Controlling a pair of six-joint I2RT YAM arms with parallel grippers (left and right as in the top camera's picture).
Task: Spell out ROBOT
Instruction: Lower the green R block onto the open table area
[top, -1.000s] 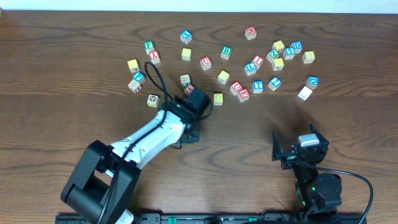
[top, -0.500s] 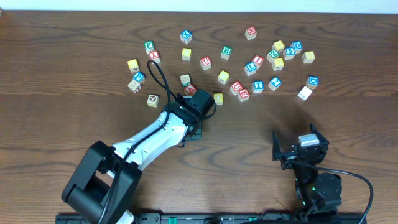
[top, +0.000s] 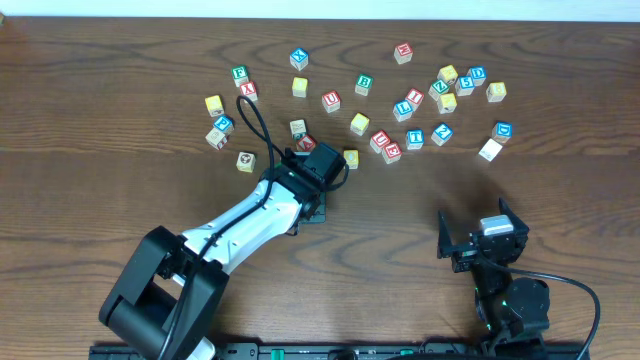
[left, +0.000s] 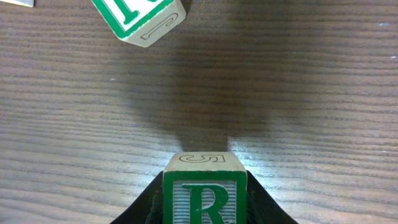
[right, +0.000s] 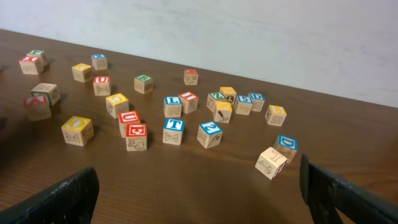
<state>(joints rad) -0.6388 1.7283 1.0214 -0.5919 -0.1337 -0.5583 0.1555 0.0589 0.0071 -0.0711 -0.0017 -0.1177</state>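
The left gripper lowers with the R cube onto the clear wood short of the other green-lettered cube next and releases it, because that tabletop is bare.
My left gripper (left: 205, 208) is shut on the green-lettered R cube (left: 205, 193), with a black finger pressed against each side. A second green-lettered cube (left: 138, 18) lies tilted just ahead of it. In the overhead view the left gripper (top: 312, 205) is below the scatter and hides the R cube. The green B cube (top: 364, 84), the blue T cube (top: 415, 139) and yellow-faced cubes (top: 359, 123) (top: 300, 87) lie loose. My right gripper (top: 482, 243) stands open and empty at the front right. It faces the T cube (right: 173, 131) and a yellow-faced cube (right: 78, 130).
Red-lettered cubes (top: 391, 152) and several other letter cubes spread across the back of the wooden table (top: 120, 200). A pale cube (top: 490, 150) lies apart at the right. A small group of cubes (top: 220, 128) lies left of my left arm.
My left arm shifted slightly toward the back with the R cube in its grip, then slowed. The right arm has not moved.
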